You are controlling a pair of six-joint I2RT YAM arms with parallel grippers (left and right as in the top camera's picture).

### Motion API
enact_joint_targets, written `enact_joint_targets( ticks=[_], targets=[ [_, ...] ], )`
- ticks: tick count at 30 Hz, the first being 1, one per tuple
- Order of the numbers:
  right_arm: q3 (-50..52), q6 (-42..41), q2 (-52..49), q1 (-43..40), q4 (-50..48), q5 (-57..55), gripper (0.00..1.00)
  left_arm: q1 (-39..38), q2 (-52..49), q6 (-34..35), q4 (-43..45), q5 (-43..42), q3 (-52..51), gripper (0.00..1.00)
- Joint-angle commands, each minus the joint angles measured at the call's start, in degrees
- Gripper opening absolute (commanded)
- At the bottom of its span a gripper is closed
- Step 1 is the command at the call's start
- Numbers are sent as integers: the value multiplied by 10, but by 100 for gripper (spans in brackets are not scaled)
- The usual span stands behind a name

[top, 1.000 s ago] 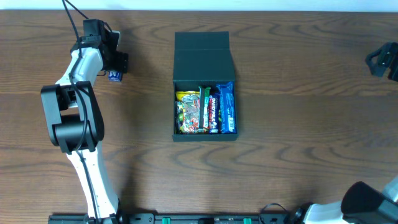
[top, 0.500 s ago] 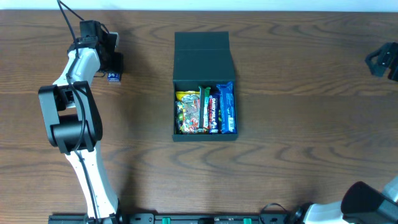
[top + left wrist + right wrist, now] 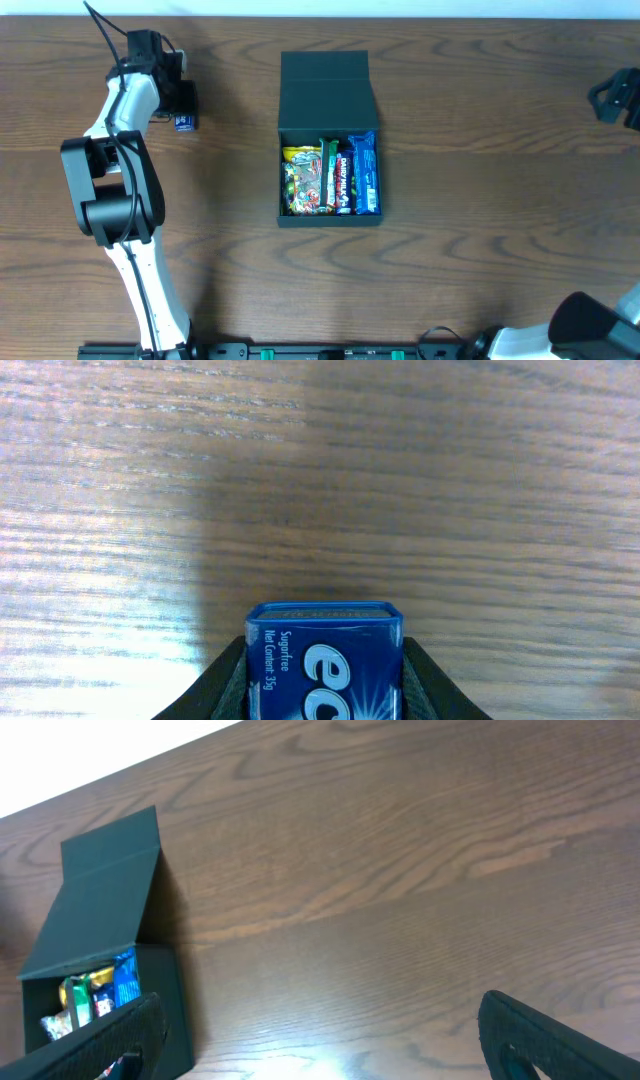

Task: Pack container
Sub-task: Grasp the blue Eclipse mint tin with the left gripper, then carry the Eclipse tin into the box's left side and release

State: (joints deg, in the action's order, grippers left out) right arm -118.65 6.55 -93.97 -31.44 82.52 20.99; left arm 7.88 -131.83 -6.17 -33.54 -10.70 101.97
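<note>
The yellow-topped packet's near end [image 3: 305,198] lies to my left gripper's right in the overhead view, so next my left gripper will lift, swing over that end and release the blue gum pack [image 3: 184,123].
The dark teal-grey container [image 3: 326,88] stands at the table's middle with its flap lid open toward the back; several candy packets [image 3: 331,178] fill it. It also shows in the right wrist view [image 3: 100,900]. My left gripper [image 3: 183,116] is at the far left of the table, well left of the container, shut on a small blue gum pack [image 3: 184,123]. In the left wrist view the blue gum pack [image 3: 325,660] sits between the two fingers [image 3: 325,690] just above the wood. My right gripper [image 3: 320,1040] is open and empty, at the far right edge [image 3: 615,98].
The brown wooden table [image 3: 480,220] runs to a pale edge at the back. The left arm's base and links [image 3: 110,190] stand on the left side.
My left gripper has just closed on the blue gum pack. The right arm and the container have not moved.
</note>
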Motion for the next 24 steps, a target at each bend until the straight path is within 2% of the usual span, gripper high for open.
enact_joint_targets(
  ticks=[1,5,10,18,21,24],
  targets=[
    [3,8,1,0,-2,-2,99,2,7,41,-28,-14,52,6],
    [3,8,1,0,-8,-2,99,-13,39,56,-99,-10,98,6],
    [3,8,1,0,-20,-2,99,-70,101,96,-169,38,117,6],
    [3,8,1,0,-26,-2,99,-201,159,206,-300,31,116,6],
    [3,8,1,0,-29,-2,99,-259,162,203,-351,12,116,6],
    [3,8,1,0,-29,-2,99,-323,165,202,-363,17,108,6]
  ],
)
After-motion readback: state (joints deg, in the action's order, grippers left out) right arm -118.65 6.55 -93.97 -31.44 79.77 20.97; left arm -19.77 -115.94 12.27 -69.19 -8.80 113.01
